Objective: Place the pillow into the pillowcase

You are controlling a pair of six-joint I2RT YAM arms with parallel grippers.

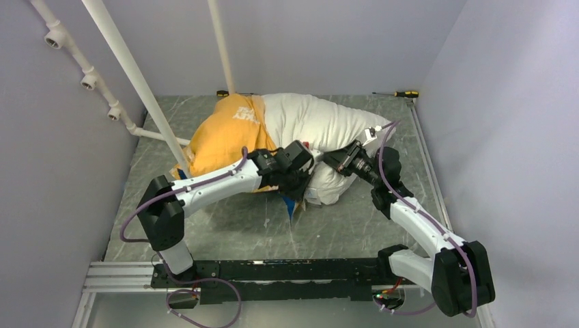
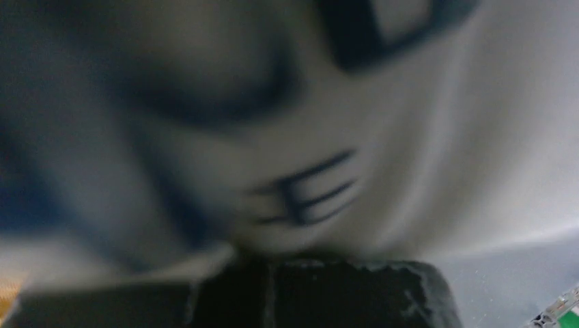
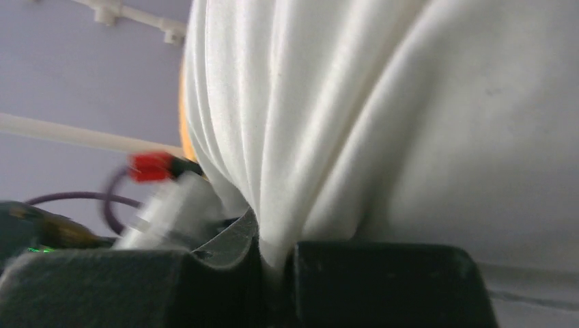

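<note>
My right gripper should next pull the bunched fold it is holding back toward the pillow's near bulge (image 1: pixel 331 188), which is behind the gripper, and release the fold there.
The white pillow (image 1: pixel 321 123) lies at the back middle of the table, its left part inside the yellow-orange pillowcase (image 1: pixel 222 137). A blue flap of the pillowcase (image 1: pixel 293 205) hangs below my left gripper (image 1: pixel 300 179). In the left wrist view the left gripper (image 2: pixel 270 263) has its jaws together against blurred white and blue printed fabric (image 2: pixel 307 198). My right gripper (image 1: pixel 339 158) is at the pillow's near side. In the right wrist view the right gripper (image 3: pixel 276 256) is shut on a bunched fold of the pillow (image 3: pixel 307 137).
White pipes (image 1: pixel 136 75) slant over the back left of the table. A yellow-handled screwdriver (image 1: pixel 408 93) lies at the back right corner, and another small tool (image 1: pixel 222 93) lies behind the pillowcase. Grey walls close in both sides. The arms' rail (image 1: pixel 273 270) runs along the near edge.
</note>
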